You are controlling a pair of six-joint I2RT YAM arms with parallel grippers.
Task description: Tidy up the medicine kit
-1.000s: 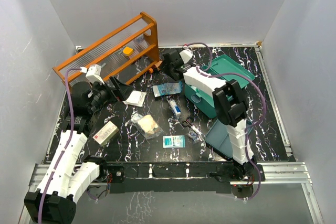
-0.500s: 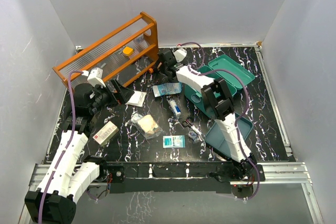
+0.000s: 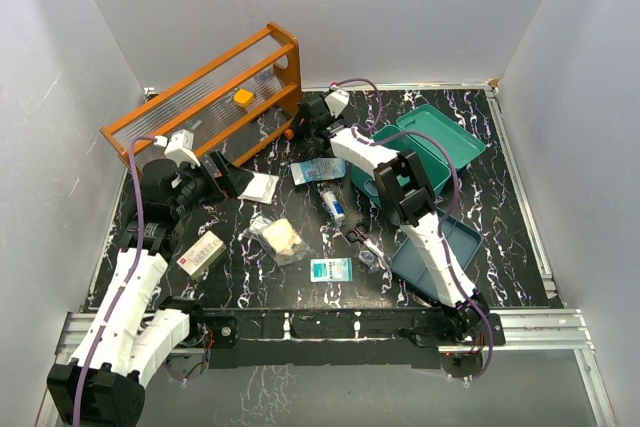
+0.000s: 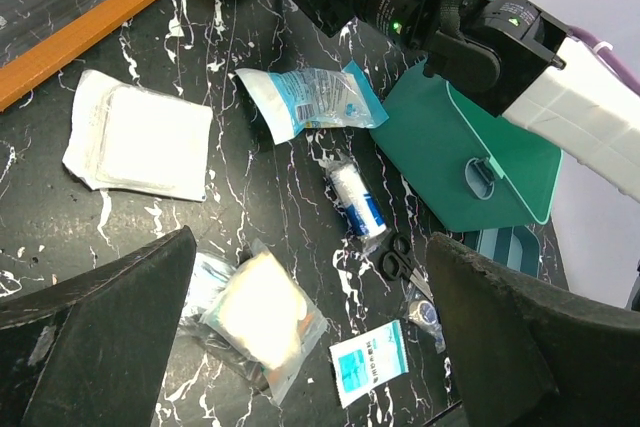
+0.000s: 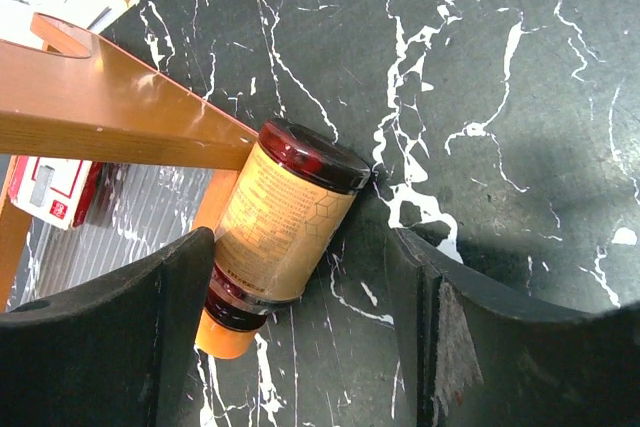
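Observation:
I need to move my right gripper low and away from the orange rack next, and then I should close it across the tan label [image 5: 286, 223].
The teal medicine kit [image 3: 432, 143] lies open at the back right, and it also shows in the left wrist view [image 4: 460, 162]. My right gripper [image 3: 303, 131] is open at the foot of the orange rack. In the right wrist view its fingers [image 5: 300, 347] straddle a lying bottle [image 5: 285, 217] with a tan label and an orange cap, without touching it. My left gripper [image 3: 232, 175] is open and empty, held above the table. In the left wrist view [image 4: 310, 347] it hangs over a bagged gauze pack [image 4: 255, 312] and a teal-white sachet [image 4: 370, 362].
The orange rack [image 3: 215, 87] stands at the back left. Loose items lie mid-table: a white pad [image 3: 260, 187], a blue pouch [image 3: 318, 169], a bandage roll [image 3: 335, 205], scissors [image 3: 358, 237] and a red-white box [image 3: 200, 252]. A blue-grey tray [image 3: 445, 252] sits front right.
My right gripper has moved left, away from the kit and up to the bottle at the rack's foot. The left arm has barely moved.

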